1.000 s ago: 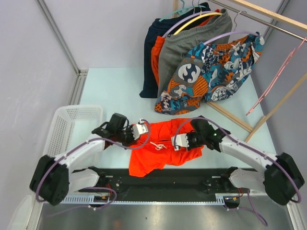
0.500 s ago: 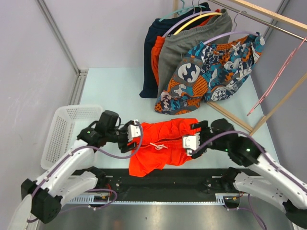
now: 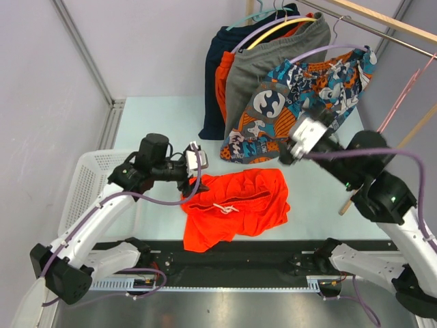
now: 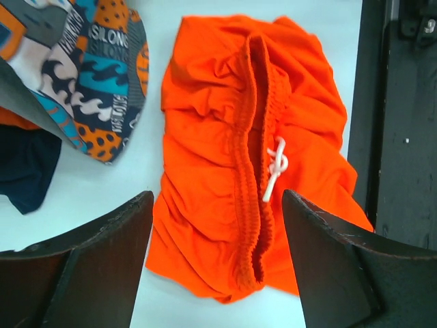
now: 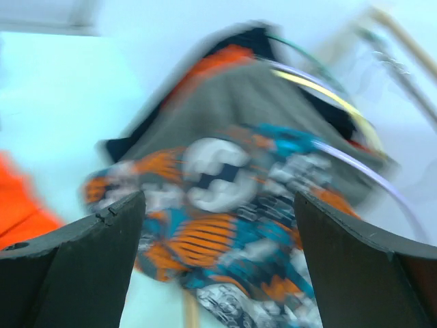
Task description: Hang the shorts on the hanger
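Note:
My right gripper swings away from the shorts onto the pale pink hanger's bar (image 3: 398, 105) next, since that hangs to its right in the top view.
The orange-red shorts (image 3: 235, 208) lie crumpled on the table, waistband and white drawstring (image 4: 275, 167) facing up, with nothing holding them. My left gripper (image 3: 196, 164) hovers open well above their left edge; in the left wrist view the shorts (image 4: 252, 157) show between the spread fingers (image 4: 102, 253). My right gripper (image 3: 295, 145) is raised and open, away from the shorts, facing the hanging clothes. The right wrist view is blurred, with a corner of the shorts (image 5: 17, 205) at its left edge. The pale pink hanger (image 3: 399, 102) hangs from the metal rail at the far right, partly hidden behind the right arm.
Patterned shorts (image 3: 307, 96), grey shorts (image 3: 263, 68) and a dark navy garment (image 3: 215, 82) hang on a wooden rack (image 3: 382, 27) at the back. A white basket (image 3: 89, 184) stands at the left. A black strip (image 3: 239, 253) runs along the near edge.
Both grippers have opened and let go of the shorts, which now lie on the table. The right arm rose and swung back toward the hanging clothes. The left gripper lifted back-left.

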Robot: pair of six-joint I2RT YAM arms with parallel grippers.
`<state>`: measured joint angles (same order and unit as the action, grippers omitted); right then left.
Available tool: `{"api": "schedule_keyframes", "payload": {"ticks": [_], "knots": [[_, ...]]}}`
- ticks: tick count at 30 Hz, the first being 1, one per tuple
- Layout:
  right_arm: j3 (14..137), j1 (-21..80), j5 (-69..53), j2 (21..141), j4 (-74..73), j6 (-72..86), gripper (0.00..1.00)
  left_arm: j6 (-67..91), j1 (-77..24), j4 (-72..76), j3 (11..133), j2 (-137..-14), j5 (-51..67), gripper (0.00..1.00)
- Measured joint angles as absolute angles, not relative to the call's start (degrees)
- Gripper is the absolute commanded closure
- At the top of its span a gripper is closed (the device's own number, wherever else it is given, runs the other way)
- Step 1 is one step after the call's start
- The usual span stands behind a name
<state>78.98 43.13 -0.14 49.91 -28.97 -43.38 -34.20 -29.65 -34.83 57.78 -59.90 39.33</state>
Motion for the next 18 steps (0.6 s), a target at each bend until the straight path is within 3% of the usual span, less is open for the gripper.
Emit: {"api": "schedule_keyframes", "payload": {"ticks": [4,8,12,18], "knots": [[86.2,29.4,1.1,52.4,-27.0,-35.0,0.09,-32.2,-30.1,-32.0,58.8,-59.9,39.3,0.19],[90.9,6.4,-2.3,50.7,-29.1,-19.6,0.10,-29.6,-30.3,-29.2,59.0,-59.9,39.3,0.19],[91.1,-10.3,-6.4,45.7,-33.0,-7.9,0.14,-27.8,-30.5,-27.8,59.6,-59.9,39.4,0.18],[89.4,-26.8,-9.6,38.6,-40.2,6.6,0.19,-26.3,-31.2,-27.6,62.8,-60.0,39.5,0.17]]}}
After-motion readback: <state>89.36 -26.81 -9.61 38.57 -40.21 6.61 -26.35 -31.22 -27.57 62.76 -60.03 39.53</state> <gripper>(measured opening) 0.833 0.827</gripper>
